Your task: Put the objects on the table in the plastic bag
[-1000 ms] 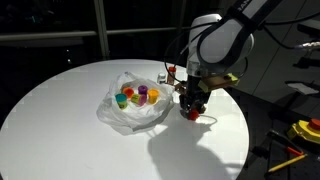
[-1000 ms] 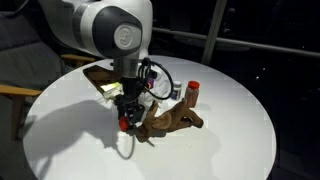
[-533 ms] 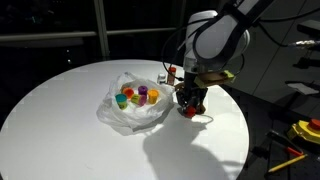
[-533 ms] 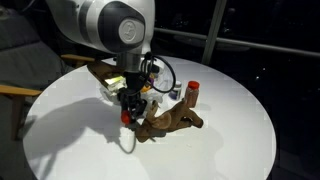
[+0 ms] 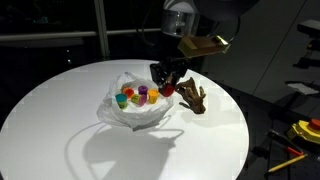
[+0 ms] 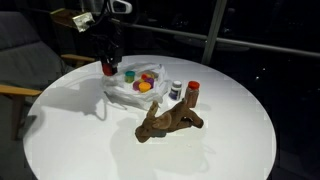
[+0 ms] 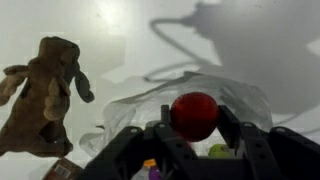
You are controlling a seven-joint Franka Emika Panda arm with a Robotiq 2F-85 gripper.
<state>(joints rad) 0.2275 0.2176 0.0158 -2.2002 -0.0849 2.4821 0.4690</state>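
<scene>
I need to carry the red ball with my gripper next, from high above the edge of the bag across its opening, and then lower it beside the teal toy inside [image 5: 127, 99] [image 7: 219, 148].
My gripper [image 5: 166, 84] is shut on a red ball [image 5: 168, 90] and holds it in the air over the near edge of the clear plastic bag [image 5: 125, 112]. The bag lies open on the round white table [image 5: 60, 110] and holds several small coloured toys [image 5: 135, 96]. In the wrist view the ball [image 7: 194, 114] sits between my fingers [image 7: 228, 125] above the bag [image 7: 135, 110]. A brown plush toy [image 5: 194, 98] lies on the table beside the bag. In an exterior view the gripper [image 6: 108, 64] hangs at the bag's [image 6: 128, 92] far side.
A red-capped bottle [image 6: 193, 92] and a small jar [image 6: 177, 91] stand behind the plush toy [image 6: 168, 120], beside the bag. A chair [image 6: 18, 60] stands beyond the table. Yellow tools [image 5: 305, 128] lie off the table.
My gripper has risen from the table beside the plush toy with the red ball in it and moved over to the bag. The plush toy is now uncovered.
</scene>
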